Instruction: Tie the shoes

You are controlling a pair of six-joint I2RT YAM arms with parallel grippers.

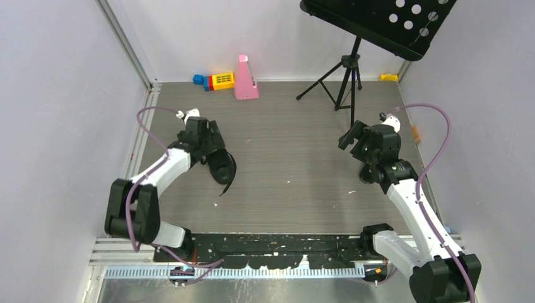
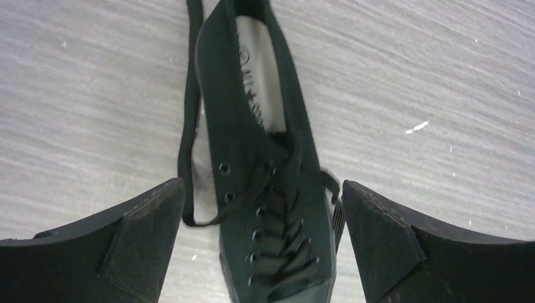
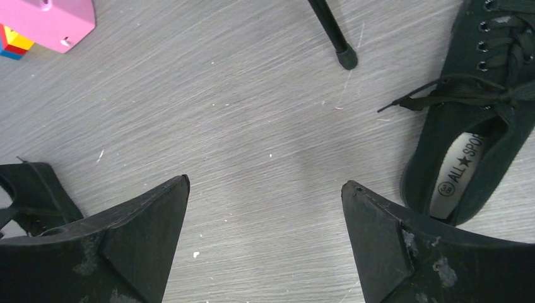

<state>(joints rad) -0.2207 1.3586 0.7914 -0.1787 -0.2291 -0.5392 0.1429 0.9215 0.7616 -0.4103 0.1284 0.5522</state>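
Note:
Next, my left gripper lowers onto the top of the lacing by the shoe's opening and closes, since its open fingers already stand either side of the shoe.
One black shoe lies on the grey table at the left. My left gripper hangs over it, open. In the left wrist view the gripper has a finger on each side of the shoe's laced front. A loose lace trails along the shoe's left side, untied. The second black shoe lies right of my right gripper, its laces tied in a bow. That gripper is open and empty over bare table. My right arm hides most of this shoe in the top view.
A black tripod music stand stands at the back right, one foot just beyond my right gripper. A pink metronome and coloured blocks sit at the back wall. A yellow block lies in the back right corner.

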